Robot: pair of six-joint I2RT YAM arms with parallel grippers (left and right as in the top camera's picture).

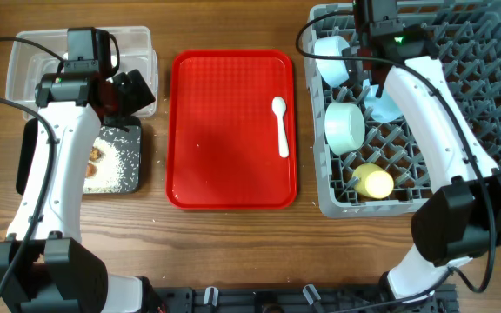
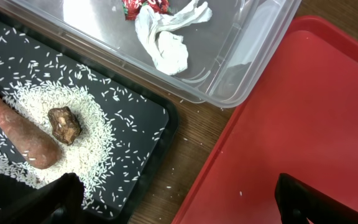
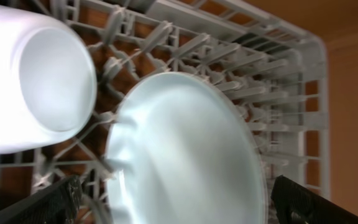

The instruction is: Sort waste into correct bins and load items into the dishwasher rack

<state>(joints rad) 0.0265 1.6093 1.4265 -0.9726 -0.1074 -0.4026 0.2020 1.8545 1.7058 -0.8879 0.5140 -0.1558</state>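
My right gripper is at the plate, and the white spoon (image 1: 280,126) still lies on the red tray (image 2: 303,112). My right gripper should move from the plate down onto the spoon's wide far end next.
My left gripper (image 2: 182,202) is open and empty above the gap between the black tray (image 2: 151,121) and the red tray (image 2: 303,112). The black tray holds the orange-brown carrot piece (image 2: 20,132), the brown lump (image 2: 64,124) and rice (image 2: 101,127). The clear tub (image 2: 253,56) holds the red-and-white wrapper (image 2: 143,6) and tissue (image 2: 166,43). My right gripper (image 3: 179,202) is open, its fingers above and clear of the pale blue plate (image 3: 185,143), which stands on edge in the grey rack (image 1: 459,52). Two bowls (image 1: 330,48) (image 1: 344,124) and the yellow cup (image 1: 374,183) sit in the rack. The white spoon (image 1: 280,126) lies on the red tray.
The flat red tray (image 1: 224,130) lies between the bins and the rack. A few rice grains lie on the wooden table (image 2: 197,134) and on the red tray. The right arm crosses over the rack's left half. A third bowl is not visible.
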